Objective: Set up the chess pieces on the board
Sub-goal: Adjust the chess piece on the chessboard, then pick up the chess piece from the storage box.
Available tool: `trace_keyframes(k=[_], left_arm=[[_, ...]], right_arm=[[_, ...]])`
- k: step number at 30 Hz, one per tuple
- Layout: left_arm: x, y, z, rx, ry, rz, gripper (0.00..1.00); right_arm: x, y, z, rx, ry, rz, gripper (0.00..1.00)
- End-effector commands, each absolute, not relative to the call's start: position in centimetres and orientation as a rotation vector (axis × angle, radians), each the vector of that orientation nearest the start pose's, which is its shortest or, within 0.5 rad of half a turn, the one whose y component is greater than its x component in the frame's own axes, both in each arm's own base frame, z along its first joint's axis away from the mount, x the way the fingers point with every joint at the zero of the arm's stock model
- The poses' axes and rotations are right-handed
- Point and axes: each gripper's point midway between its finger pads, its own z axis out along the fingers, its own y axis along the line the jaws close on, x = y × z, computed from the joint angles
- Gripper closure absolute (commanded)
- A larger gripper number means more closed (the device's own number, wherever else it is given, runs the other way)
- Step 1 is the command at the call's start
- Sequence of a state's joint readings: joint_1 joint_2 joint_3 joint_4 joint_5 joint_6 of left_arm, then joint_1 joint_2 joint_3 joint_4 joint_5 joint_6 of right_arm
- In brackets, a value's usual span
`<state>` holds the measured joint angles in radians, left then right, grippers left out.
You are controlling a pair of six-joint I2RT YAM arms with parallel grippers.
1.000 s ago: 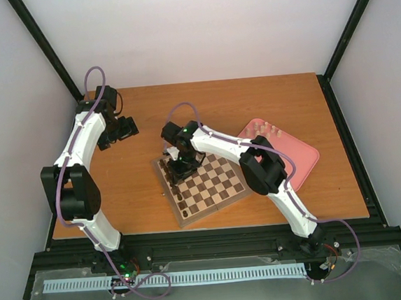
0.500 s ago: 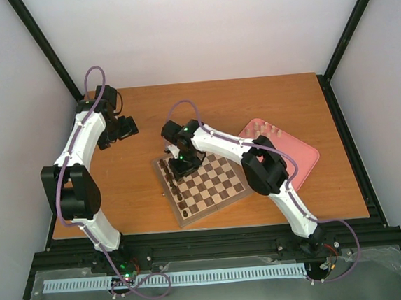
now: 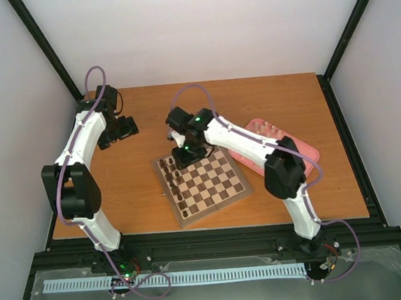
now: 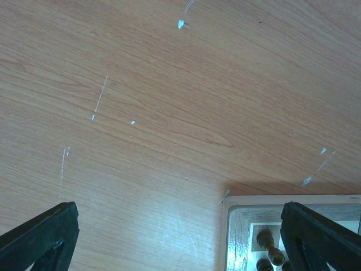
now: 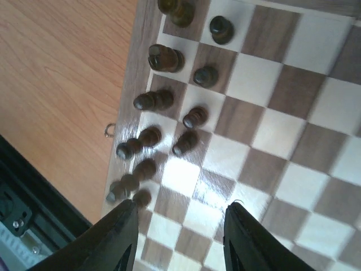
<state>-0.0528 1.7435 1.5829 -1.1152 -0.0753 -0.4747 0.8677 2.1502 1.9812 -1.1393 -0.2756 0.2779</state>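
The pink tray lies right of my empty right gripper in the top view, so next my right gripper should cross the board [image 3: 214, 187] that way and descend for a chess piece.
The board [image 3: 214, 187] lies mid-table, turned at an angle. Dark brown chess pieces [image 3: 174, 185] stand in two columns along its left side. From the right wrist view the same dark pieces [image 5: 151, 101] stand in uneven rows by the board's border [image 5: 135, 73]. My right gripper [image 3: 180, 159] hovers over the board's far left corner. In its wrist view the right gripper [image 5: 180, 240] is open above bare squares, holding nothing. My left gripper [image 3: 118, 129] hangs over bare table at the far left. It [image 4: 180, 243] is open, with the board's corner [image 4: 240, 220] by its right finger.
A pink tray [image 3: 308, 156] lies right of the board, partly under the right arm, with pale pieces [image 3: 265, 127] at its far end. Black frame posts stand at the table's back corners. The wooden table [image 3: 134, 198] surrounds the board.
My right gripper has lifted off the dark pieces and drawn toward the board's far corner, opening slightly wider. Its elbow has swung right over the tray. The left arm is still.
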Motion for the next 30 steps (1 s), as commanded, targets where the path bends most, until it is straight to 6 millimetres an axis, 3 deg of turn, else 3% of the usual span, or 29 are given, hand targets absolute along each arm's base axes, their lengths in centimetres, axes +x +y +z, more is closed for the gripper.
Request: trace_keyframes(k=[1, 4, 9, 13, 22, 30], left_arm=[[39.9, -1.0, 17.1, -0.592, 2.736, -0.019, 0.00], [39.9, -1.1, 17.1, -0.594, 2.735, -0.022, 0.00], [39.9, -1.2, 17.0, -0.594, 2.741, -0.033, 0.00], [39.9, -1.2, 16.8, -0.595, 2.743, -0.036, 0.00], [40.0, -1.2, 16.7, -0.596, 2.748, -0.029, 0.00], [40.1, -1.1, 16.4, -0.595, 2.757, -0.016, 0.00]], right_arm=[[29.1, 34.4, 15.8, -0.725, 2.846, 0.452, 0.57], [31.1, 28.6, 15.8, -0.511, 2.870, 0.327, 0.57], [33.2, 16.3, 14.5, -0.116, 2.908, 0.039, 0.55], [32.8, 10.3, 12.0, 0.081, 2.956, -0.014, 0.55], [33.1, 5.5, 7.0, 0.242, 3.013, -0.103, 0.57], [33.8, 3.6, 4.5, 0.298, 3.042, -0.141, 0.59]])
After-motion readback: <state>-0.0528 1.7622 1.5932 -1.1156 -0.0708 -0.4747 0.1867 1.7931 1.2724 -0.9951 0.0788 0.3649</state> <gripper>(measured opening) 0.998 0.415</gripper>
